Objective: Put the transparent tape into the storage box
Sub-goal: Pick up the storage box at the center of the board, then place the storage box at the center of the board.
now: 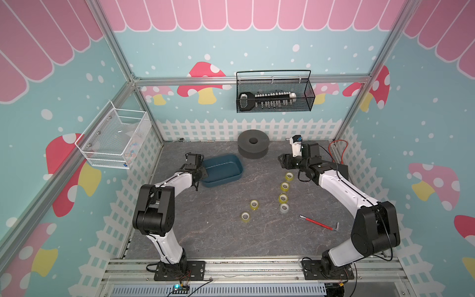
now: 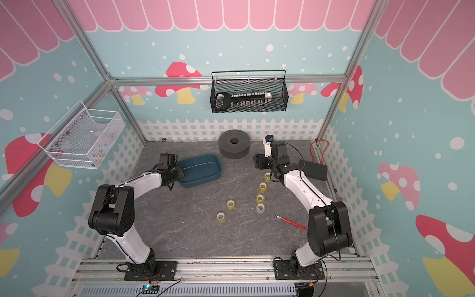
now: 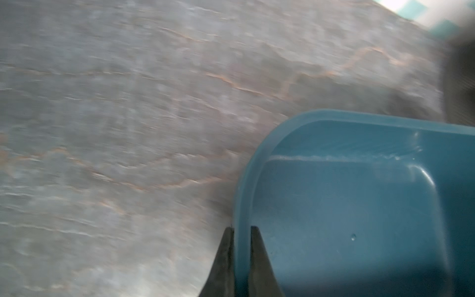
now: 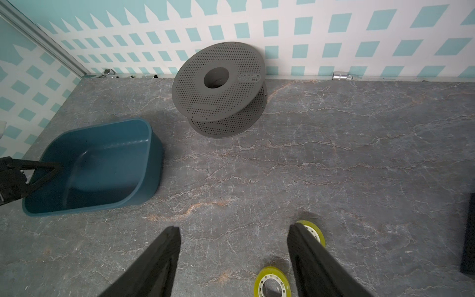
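Note:
The robot's left gripper holds the box [image 1: 240,164] and should bring it toward the row of tape rolls next. It should release the box on the bare tabletop beside the rolls, because they lie away from it.
The storage box [image 1: 240,164] [image 2: 218,164] is a shallow teal tub at the table's back left. My left gripper [image 1: 204,171] [image 3: 241,228] is shut on the box's near-left wall, one finger outside and one inside, as the right wrist view also shows at the box [image 4: 151,154]. Several transparent tape rolls lie at centre right: yellow-tinted ones [image 1: 289,176] [image 1: 284,186] [image 1: 254,204] and a clear one [image 1: 284,208]. My right gripper [image 1: 280,160] [image 4: 234,228] stands open over the far end of that row. Two yellow rolls [image 4: 272,282] [image 4: 314,232] show by its fingers, untouched.
A grey perforated spool [image 1: 253,145] stands at the back wall, right of the box. A red-handled tool [image 1: 318,223] lies front right. A black block [image 1: 341,169] sits by the right arm. A black wire basket [image 1: 275,95] and a white one [image 1: 115,138] hang on the walls.

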